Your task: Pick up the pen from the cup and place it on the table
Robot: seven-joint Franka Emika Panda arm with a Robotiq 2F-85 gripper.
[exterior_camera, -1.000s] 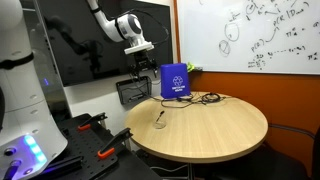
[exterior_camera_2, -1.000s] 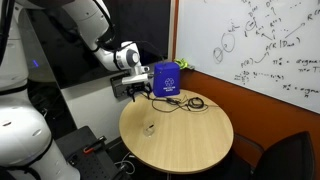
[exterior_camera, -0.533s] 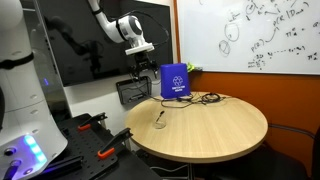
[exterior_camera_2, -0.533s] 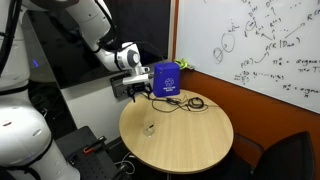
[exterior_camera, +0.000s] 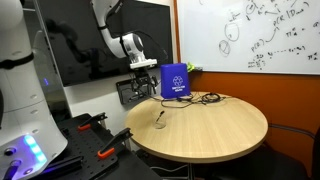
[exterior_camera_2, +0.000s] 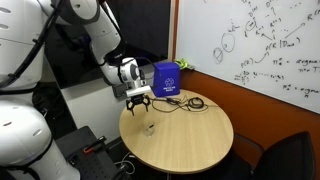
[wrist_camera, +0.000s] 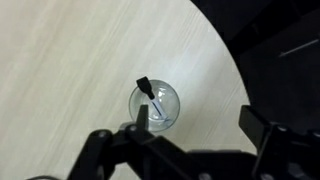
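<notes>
The pen's black cap [wrist_camera: 144, 86] is on the end that sticks out past the cup's rim, so the gripper should go down and to the left in the wrist view, onto the cap.
A clear cup [wrist_camera: 156, 107] stands on the round wooden table [wrist_camera: 70, 70], near its edge. A pen with a black cap [wrist_camera: 148, 92] leans inside the cup. My gripper [wrist_camera: 195, 118] hangs above the table, open and empty, with the cup just beside its left finger [wrist_camera: 143, 118]. In both exterior views the cup [exterior_camera: 159, 122] [exterior_camera_2: 149, 128] is small on the table's near-left part, and the gripper [exterior_camera: 142, 84] [exterior_camera_2: 137, 102] is above and behind it.
A blue box [exterior_camera: 175, 80] [exterior_camera_2: 165, 80] and black cables [exterior_camera: 205, 98] [exterior_camera_2: 185, 102] lie at the table's far side. A dark monitor and a whiteboard [exterior_camera: 250, 35] are behind. The table edge [wrist_camera: 235, 70] drops to dark floor at the right.
The arm has swung and the gripper has come lower and closer to the cup. The cup and pen have not moved.
</notes>
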